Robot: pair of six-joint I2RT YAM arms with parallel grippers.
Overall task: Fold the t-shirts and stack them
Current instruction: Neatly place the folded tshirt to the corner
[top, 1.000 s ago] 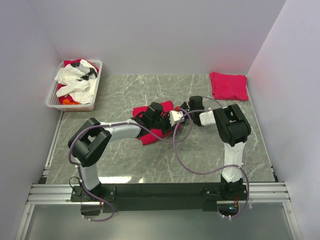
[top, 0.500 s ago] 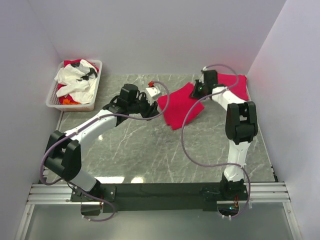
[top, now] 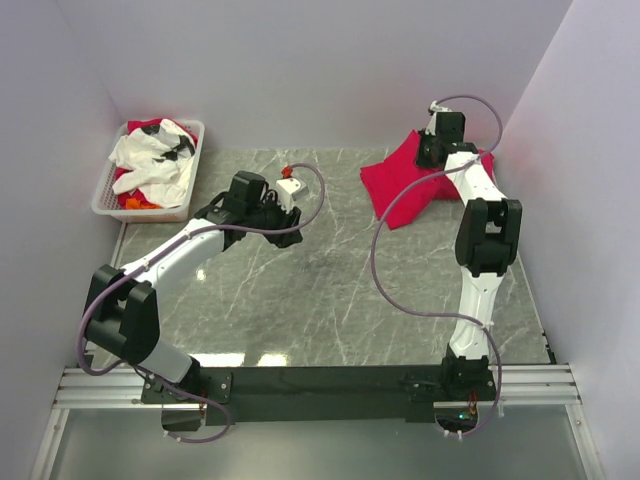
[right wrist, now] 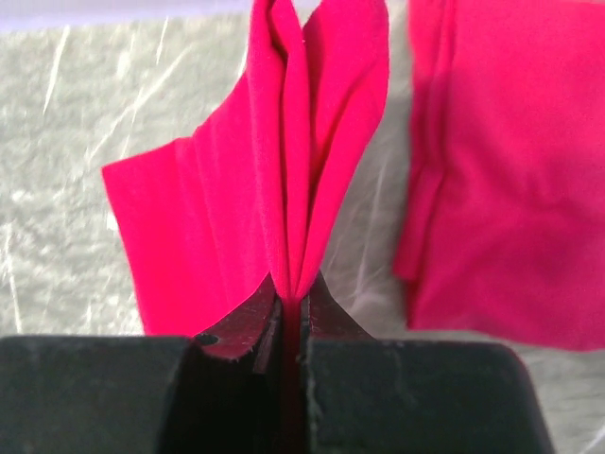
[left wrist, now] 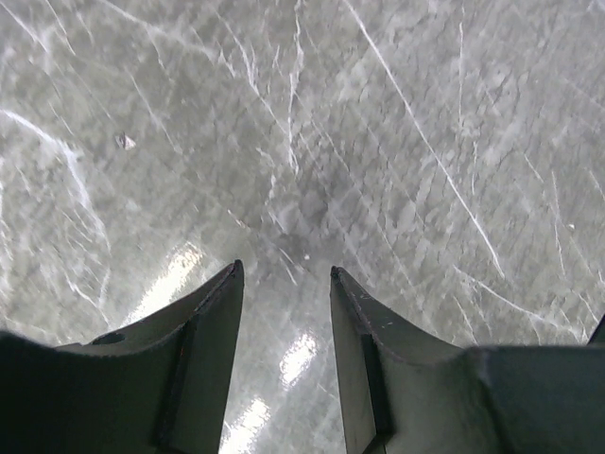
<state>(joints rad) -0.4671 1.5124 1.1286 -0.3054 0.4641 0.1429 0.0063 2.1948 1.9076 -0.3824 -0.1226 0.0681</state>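
My right gripper moves to the right in the top view next, over the second folded red t-shirt (right wrist: 515, 175), then lowers and releases, since it lies flat for stacking.
My right gripper (top: 432, 152) is shut on a folded red t-shirt (top: 400, 188) at the back right and holds its edge up while the rest trails on the table. In the right wrist view the cloth (right wrist: 284, 142) is pinched between the closed fingertips (right wrist: 295, 293). A second folded red t-shirt (top: 487, 166) lies flat in the back right corner, just right of the held one (right wrist: 510, 189). My left gripper (top: 286, 224) is open and empty over bare marble at centre left (left wrist: 284, 274).
A white slotted basket (top: 104, 196) with white, red and orange cloth stands at the back left. Purple walls close in the left, back and right sides. Purple cables loop from both arms.
My right gripper has carried the red t-shirt from the table's middle to the back right, beside the folded one. My left gripper has let go of it and drawn back to the left.
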